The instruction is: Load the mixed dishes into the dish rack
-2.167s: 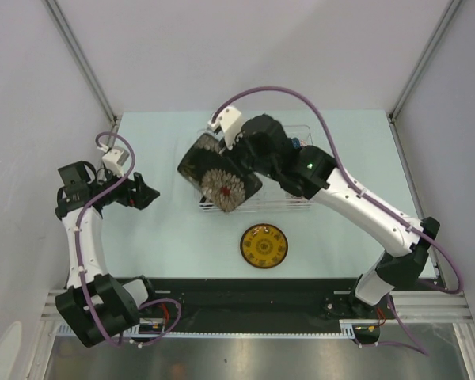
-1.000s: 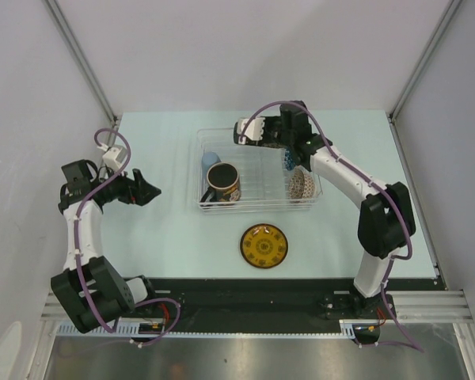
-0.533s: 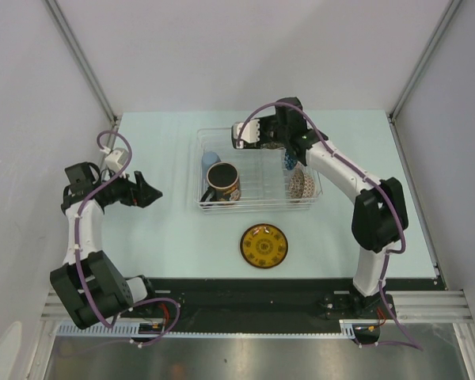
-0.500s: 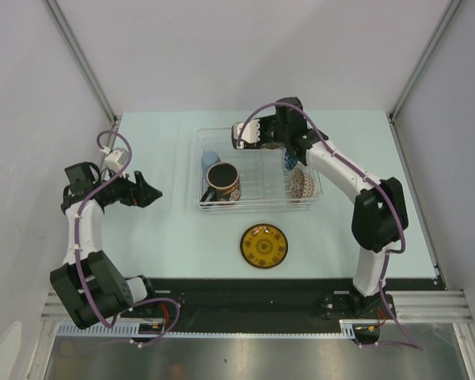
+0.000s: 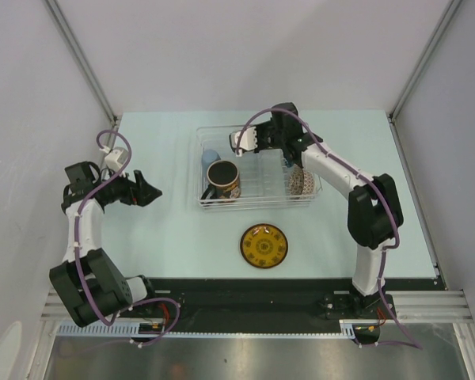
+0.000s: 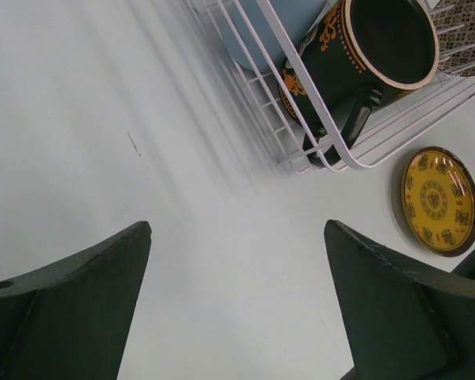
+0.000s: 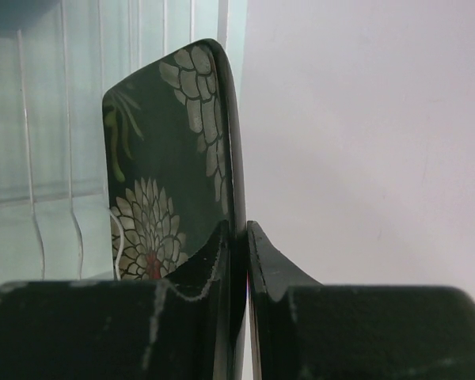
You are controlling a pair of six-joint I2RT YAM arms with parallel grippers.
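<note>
I need to lower my right gripper next toward the right side in the top view and release the plate [image 7: 170, 158], because the back wires of the rack lie below on that side.
The black square floral plate [image 7: 170, 158] stands on edge, and my right gripper [image 7: 239, 229] is shut on its rim, over the back of the dish rack [image 5: 257, 203]. In the top view the right gripper [image 5: 263, 142] hides that plate. Inside the rack are the pale blue cup [image 5: 210, 157], the dark mug [image 5: 222, 180], the blue patterned bowl [image 5: 287, 162] and the brownish bowl [image 5: 301, 182]. The yellow saucer [image 5: 264, 245] lies on the table in front of the rack. My left gripper [image 5: 146, 190] hangs open and empty to the left of the rack.
The left wrist view shows the rack's white rim [image 6: 301, 119], the mug [image 6: 364, 63] standing upright against it, and the saucer [image 6: 439, 202] beyond. Grey walls close in the table on both sides. My right arm's elbow [image 5: 372, 206] stands right of the rack.
The plate, earlier held face-up high over the rack, is now on edge at the rack's back. The right wrist has crept slightly left in the last second. The left arm has barely moved.
</note>
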